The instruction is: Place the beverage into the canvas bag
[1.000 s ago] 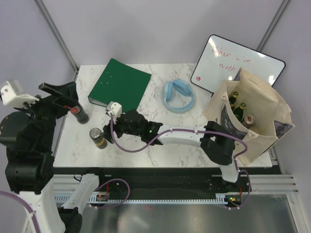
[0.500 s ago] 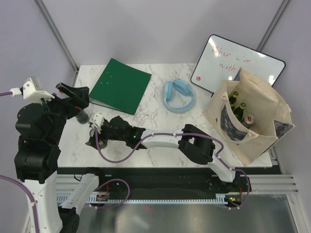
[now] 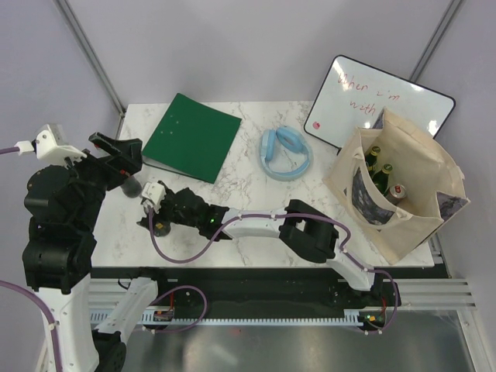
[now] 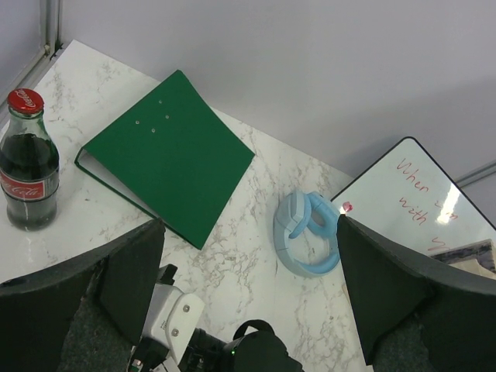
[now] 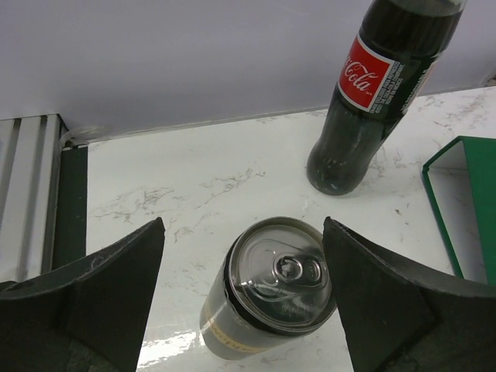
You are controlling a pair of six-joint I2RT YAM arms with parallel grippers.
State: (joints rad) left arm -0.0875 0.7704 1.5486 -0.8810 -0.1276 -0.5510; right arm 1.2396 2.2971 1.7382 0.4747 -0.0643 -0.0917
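I will center my right gripper over the lid, then lower it around the can to close.
A dark beverage can with a gold band (image 5: 267,291) stands tipped to one side on the marble table, between the spread fingers of my right gripper (image 5: 243,260), one of which touches it. In the top view my right gripper (image 3: 158,215) reaches far left and mostly covers the can (image 3: 160,226). A cola bottle (image 5: 376,97) stands just beyond it, also seen in the left wrist view (image 4: 28,164). My left gripper (image 3: 122,159) is open and empty, held high above the bottle. The tan canvas bag (image 3: 418,174) stands at the far right, holding bottles and a can.
A green binder (image 3: 191,136) lies at the back left. A light-blue ring-shaped object (image 3: 285,153) lies mid-table. A whiteboard with red writing (image 3: 372,101) leans behind the bag. The table's left edge (image 5: 74,194) is close to the can.
My right arm has swung left and its open fingers now sit either side of the can. My left arm has come down and shifted over the cola bottle. Little has moved in the last half second.
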